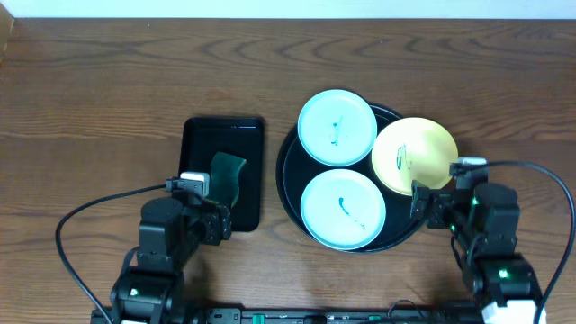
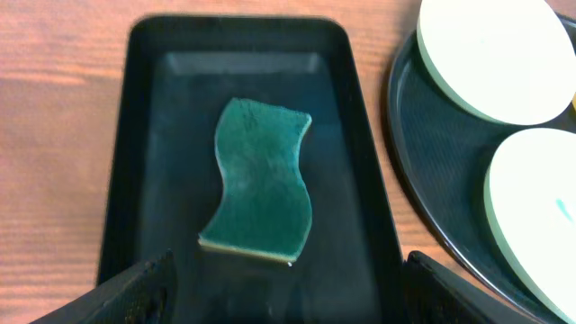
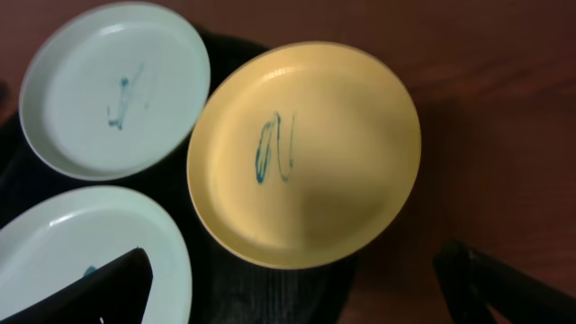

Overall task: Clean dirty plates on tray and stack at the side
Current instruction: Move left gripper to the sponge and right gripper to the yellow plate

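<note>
I need to bring my right gripper down to the front mint-blue plate's rim facing it next, since bare tray borders that plate.
The round black tray (image 1: 290,184) holds three plates. A mint-blue plate (image 1: 337,128) lies at the back, a second mint-blue plate (image 1: 343,209) at the front, and a yellow plate (image 1: 415,156) overhangs the right rim. Each has a small blue smear in its centre. In the right wrist view the yellow plate (image 3: 306,153) lies ahead of my open, empty right gripper (image 3: 301,297), with the two mint plates (image 3: 112,90) (image 3: 81,256) to its left. My left gripper (image 2: 288,292) is open and empty, just short of a green sponge (image 2: 261,180).
The sponge (image 1: 226,176) lies in a small rectangular black tray (image 1: 193,144) left of the round tray. Bare wooden table (image 1: 108,81) surrounds both trays. Black cables (image 1: 76,220) loop from each arm near the front edge.
</note>
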